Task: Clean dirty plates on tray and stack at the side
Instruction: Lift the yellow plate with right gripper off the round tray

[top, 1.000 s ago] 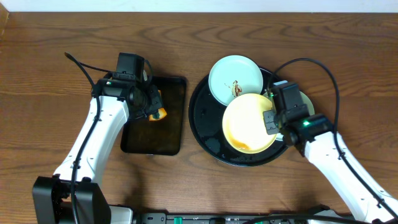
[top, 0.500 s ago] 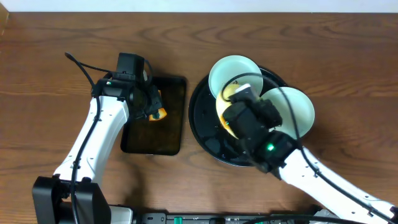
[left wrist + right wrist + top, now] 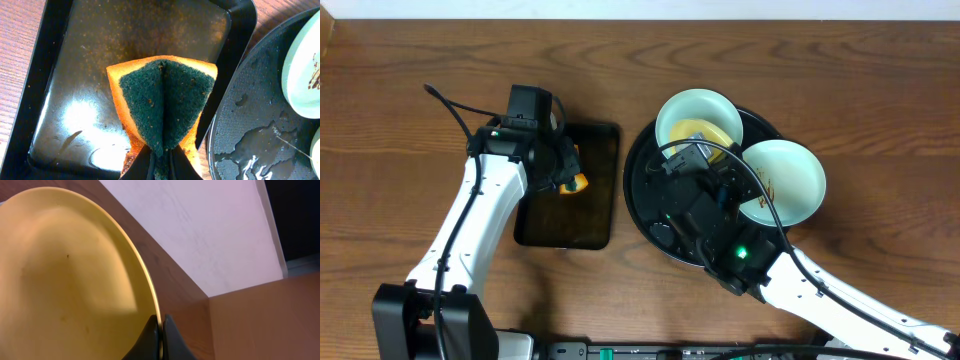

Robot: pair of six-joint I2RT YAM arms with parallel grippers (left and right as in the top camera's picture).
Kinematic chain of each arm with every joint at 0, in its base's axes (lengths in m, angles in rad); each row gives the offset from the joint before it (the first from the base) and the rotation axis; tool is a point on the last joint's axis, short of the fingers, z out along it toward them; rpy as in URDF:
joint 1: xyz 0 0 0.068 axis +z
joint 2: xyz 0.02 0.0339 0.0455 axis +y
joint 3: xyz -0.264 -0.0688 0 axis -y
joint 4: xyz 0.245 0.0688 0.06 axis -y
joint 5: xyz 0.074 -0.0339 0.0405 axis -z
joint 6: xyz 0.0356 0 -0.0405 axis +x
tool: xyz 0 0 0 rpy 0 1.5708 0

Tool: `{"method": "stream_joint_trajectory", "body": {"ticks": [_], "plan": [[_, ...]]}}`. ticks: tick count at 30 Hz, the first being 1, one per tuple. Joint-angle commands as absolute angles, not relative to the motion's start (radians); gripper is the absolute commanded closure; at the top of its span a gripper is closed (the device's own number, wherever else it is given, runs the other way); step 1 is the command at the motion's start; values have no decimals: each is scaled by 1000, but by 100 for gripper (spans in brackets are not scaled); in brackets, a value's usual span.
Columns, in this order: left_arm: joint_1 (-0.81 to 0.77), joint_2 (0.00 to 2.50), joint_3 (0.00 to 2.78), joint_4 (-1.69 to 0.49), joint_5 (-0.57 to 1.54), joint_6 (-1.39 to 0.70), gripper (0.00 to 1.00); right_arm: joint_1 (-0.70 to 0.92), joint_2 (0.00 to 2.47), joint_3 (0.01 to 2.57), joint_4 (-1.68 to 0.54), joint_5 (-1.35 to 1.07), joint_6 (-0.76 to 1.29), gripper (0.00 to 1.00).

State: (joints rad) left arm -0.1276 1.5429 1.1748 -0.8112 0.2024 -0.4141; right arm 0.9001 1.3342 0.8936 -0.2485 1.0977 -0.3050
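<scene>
Bare tabletop lies right of my right gripper in the overhead view, beyond the smeared mint plate. I will swing there, lower and let go of the yellow plate's rim.
My right gripper (image 3: 695, 155) (image 3: 161, 330) is shut on the rim of the pale yellow plate (image 3: 65, 280). It holds the plate lifted and tilted on edge above the round black tray (image 3: 648, 190). In the overhead view the yellow plate (image 3: 708, 135) shows in front of a mint plate (image 3: 675, 112) at the tray's back. A second mint plate (image 3: 790, 175) with brown smears lies on the tray's right rim. My left gripper (image 3: 568, 178) (image 3: 161, 160) is shut on an orange and green sponge (image 3: 162, 100) above the rectangular tray. A smeared mint plate (image 3: 302, 65) shows in the left wrist view.
The small rectangular black tray (image 3: 590, 215) (image 3: 75, 75) lies left of the round tray and is wet. The round tray's floor (image 3: 250, 115) has water drops. Brown wood tabletop (image 3: 880, 120) lies all around. My right arm (image 3: 800, 280) crosses the round tray's front.
My right arm swung from the tray's right side to its middle and raised the yellow plate onto its edge. That uncovered the mint plate at the right. The left arm stayed still.
</scene>
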Motion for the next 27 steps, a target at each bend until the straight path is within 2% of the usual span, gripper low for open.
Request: {"method": "stream_joint_trajectory", "body": {"ticks": [1,11,18,27], "plan": [[-125,1532,1186,-814,189,-400,92,904,1319,916,-244,1140,-284,99],[-125,1532,1186,-815,189,-400,92,734,1318,916,-388,978,102,99],[-125,1532,1186,-815,189,-400,92,487,1290,950,-423,766,202,99],[-125,1532,1186,-815,189,-400,92,70,1261,963,-546,554,425,99]]}}
